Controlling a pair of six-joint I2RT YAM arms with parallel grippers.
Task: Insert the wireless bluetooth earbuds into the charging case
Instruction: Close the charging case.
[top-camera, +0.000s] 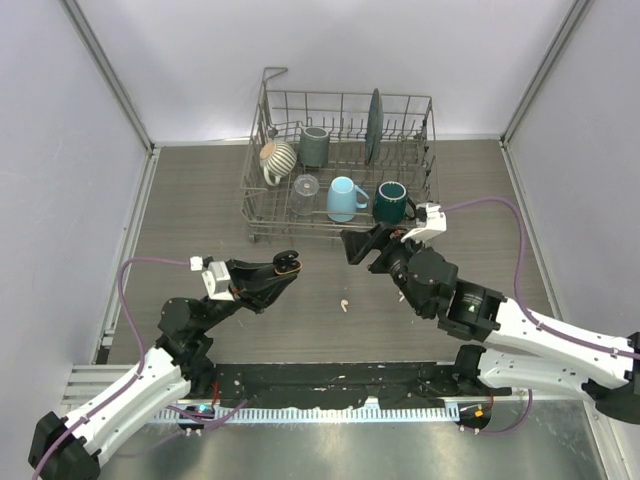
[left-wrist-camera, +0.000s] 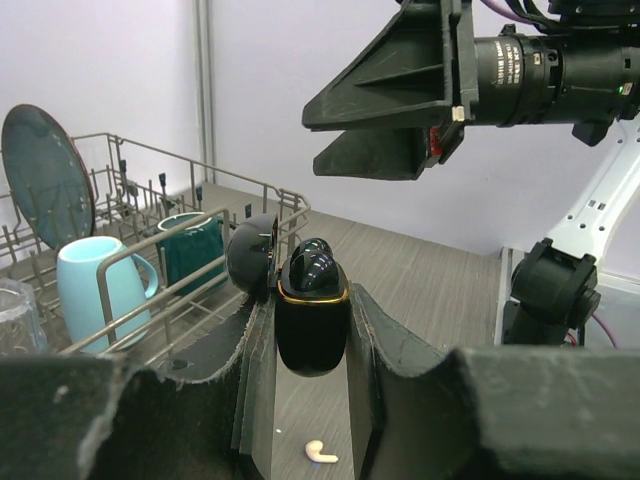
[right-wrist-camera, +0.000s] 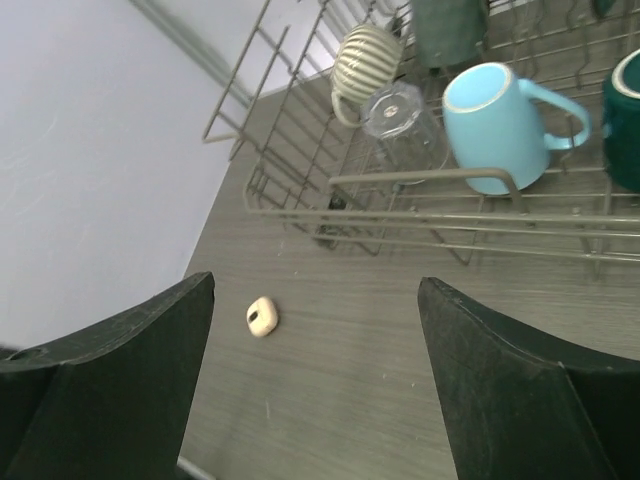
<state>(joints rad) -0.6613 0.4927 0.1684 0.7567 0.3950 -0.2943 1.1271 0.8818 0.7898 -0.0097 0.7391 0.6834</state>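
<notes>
My left gripper lowers next to the bare tabletop beside the cream earbud, below it and to its left in the top view, tilting downward, and releases the case (top-camera: 288, 263).
My left gripper (top-camera: 281, 270) is shut on a black charging case (top-camera: 288, 263) with a gold rim and holds it above the table. In the left wrist view the case (left-wrist-camera: 312, 325) sits upright between the fingers with its lid (left-wrist-camera: 251, 256) hinged open to the left. Glossy black earbud tops (left-wrist-camera: 314, 262) show in its mouth. One cream earbud (top-camera: 344, 302) lies on the table, seen below the case in the left wrist view (left-wrist-camera: 320, 452). My right gripper (top-camera: 362, 248) is open and empty, in the air to the right of the case (right-wrist-camera: 315, 290).
A wire dish rack (top-camera: 262, 215) stands behind with a light blue mug (top-camera: 343, 198), a dark green mug (top-camera: 392, 202), a striped mug (top-camera: 277, 158), a grey cup (top-camera: 314, 146), a glass (top-camera: 305, 187) and a plate (top-camera: 373, 125). A small cream rounded piece (right-wrist-camera: 262, 316) lies on the table.
</notes>
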